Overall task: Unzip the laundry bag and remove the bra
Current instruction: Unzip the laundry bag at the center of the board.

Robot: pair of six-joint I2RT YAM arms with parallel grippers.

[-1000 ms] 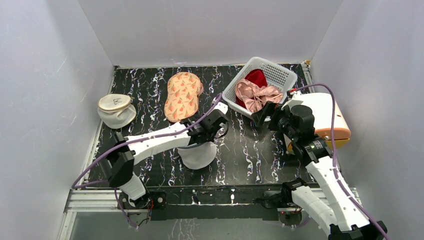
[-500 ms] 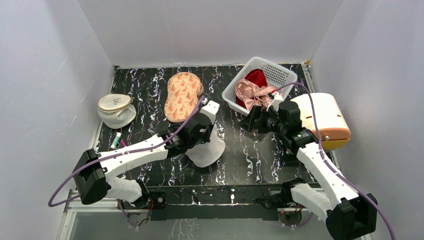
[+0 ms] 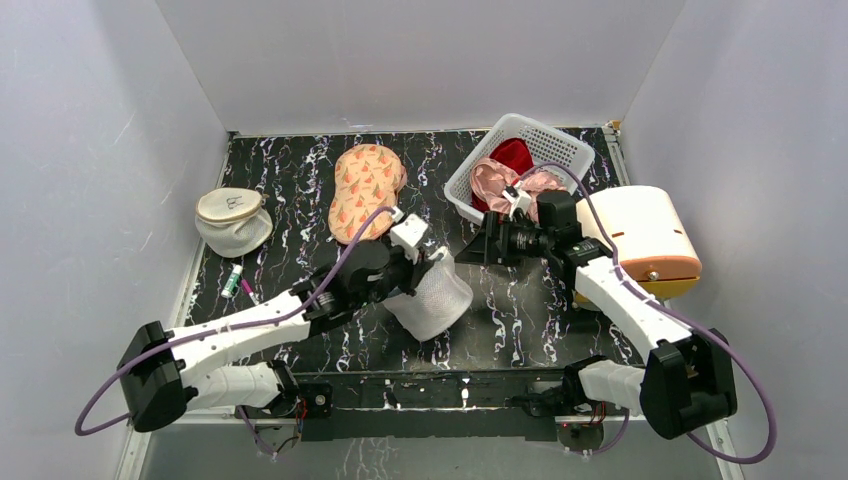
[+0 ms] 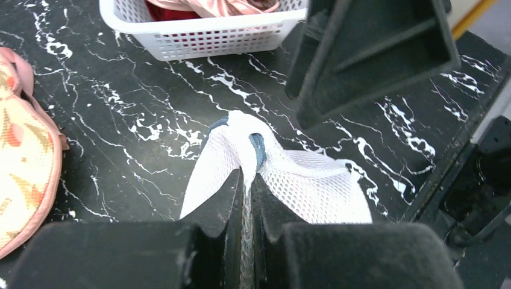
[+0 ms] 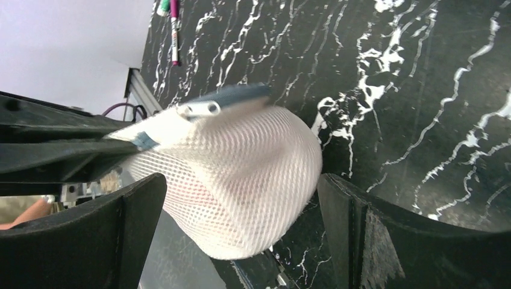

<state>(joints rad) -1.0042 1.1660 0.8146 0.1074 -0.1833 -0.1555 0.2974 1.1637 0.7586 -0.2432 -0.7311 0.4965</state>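
The left gripper will next lower the laundry bag back toward the robot's base, onto the table.
The laundry bag is a white mesh pouch with a grey-blue zip rim, held lifted near the table's front middle. My left gripper is shut on its rim; in the left wrist view the mesh is pinched between the fingers. My right gripper is open just right of the bag, facing it. In the right wrist view the bag fills the space ahead of the open fingers, with the zip puller on top. The bra is hidden.
A white basket with a pink satin garment and red cloth stands at the back right. A peach patterned pad lies at the back middle. Another mesh pouch with a cream top sits left. A pen lies near it. A cream box is on the right.
My left gripper has lifted the bag and carried it right and a little nearer. My right gripper has swung left from the basket toward the bag.
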